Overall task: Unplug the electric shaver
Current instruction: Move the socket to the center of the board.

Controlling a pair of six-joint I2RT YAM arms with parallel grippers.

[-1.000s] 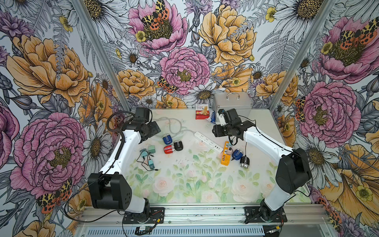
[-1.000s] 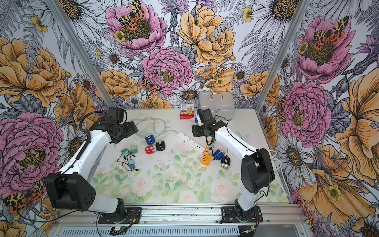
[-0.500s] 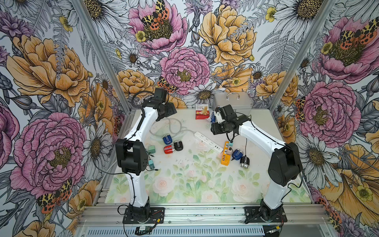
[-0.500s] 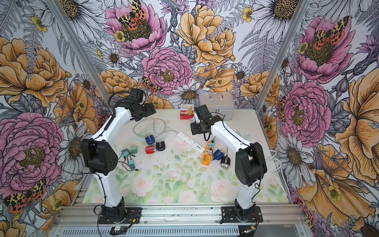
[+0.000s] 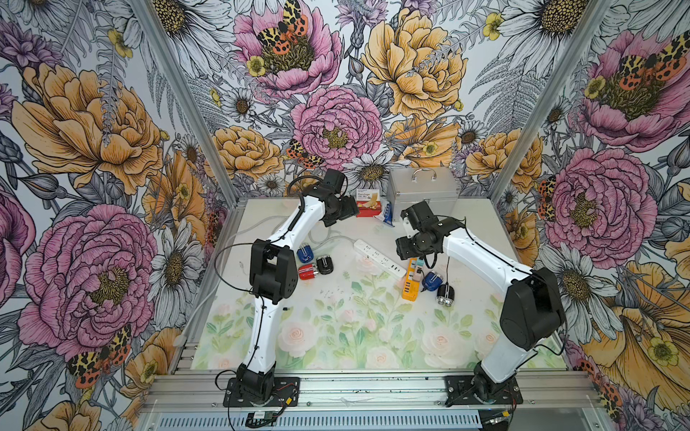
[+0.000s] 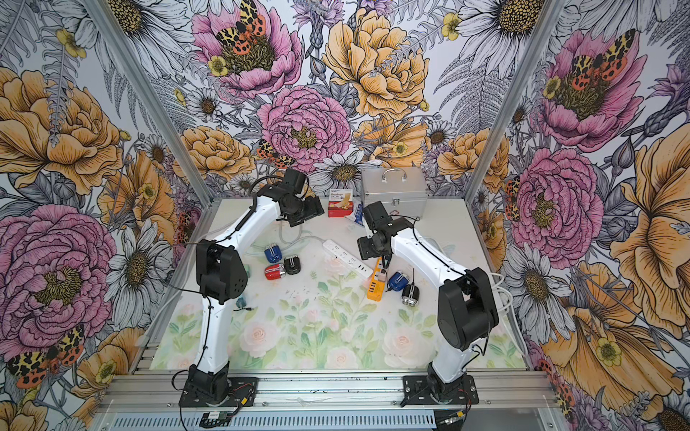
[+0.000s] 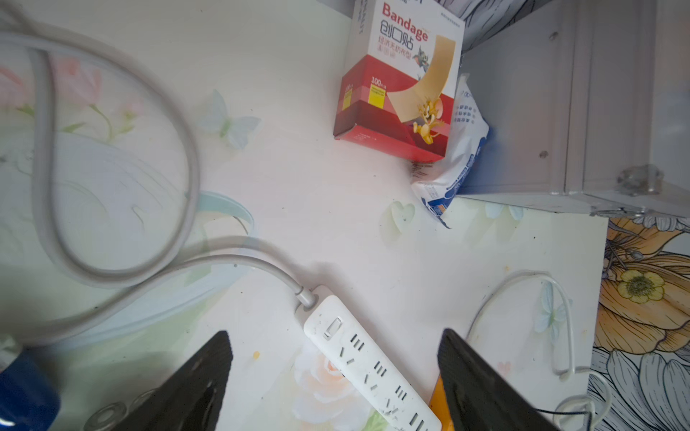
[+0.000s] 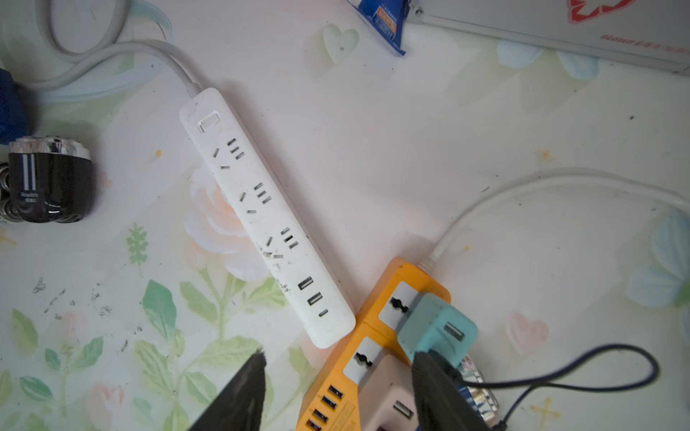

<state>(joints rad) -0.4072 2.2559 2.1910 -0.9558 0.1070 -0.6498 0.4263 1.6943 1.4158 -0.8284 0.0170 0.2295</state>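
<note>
The robot should next move its right gripper back and lower it onto the pink adapter (image 5: 416, 272) (image 8: 388, 388), turning into line with the orange power strip, because the strip lies at an angle under the open fingers.
An orange power strip (image 5: 410, 283) (image 8: 336, 380) lies right of centre with a teal adapter (image 8: 437, 332) and a pink adapter (image 8: 388, 388) plugged into it. Beside it lie a blue electric shaver (image 5: 432, 280) and a black one (image 5: 445, 294). A thin dark cable (image 8: 597, 373) runs back toward the adapters, its end hidden behind a finger. My right gripper (image 5: 405, 254) (image 8: 338, 355) hovers open over the orange strip, one finger next to the teal adapter. My left gripper (image 5: 348, 213) (image 7: 335, 333) is open above the switch end of the white power strip (image 5: 379, 257) (image 7: 366, 369).
Blue (image 5: 305, 253), red (image 5: 308, 271) and black (image 5: 325, 264) shavers lie left of the white strip. A bandage box (image 7: 403, 86), a white-blue packet (image 7: 459, 156) and a silver case (image 5: 423, 190) stand at the back. Grey cord (image 7: 112, 261) loops at the back left.
My left arm has swung from the table's left side to the back middle, above the white strip's end. My right gripper has shifted slightly over the orange strip.
</note>
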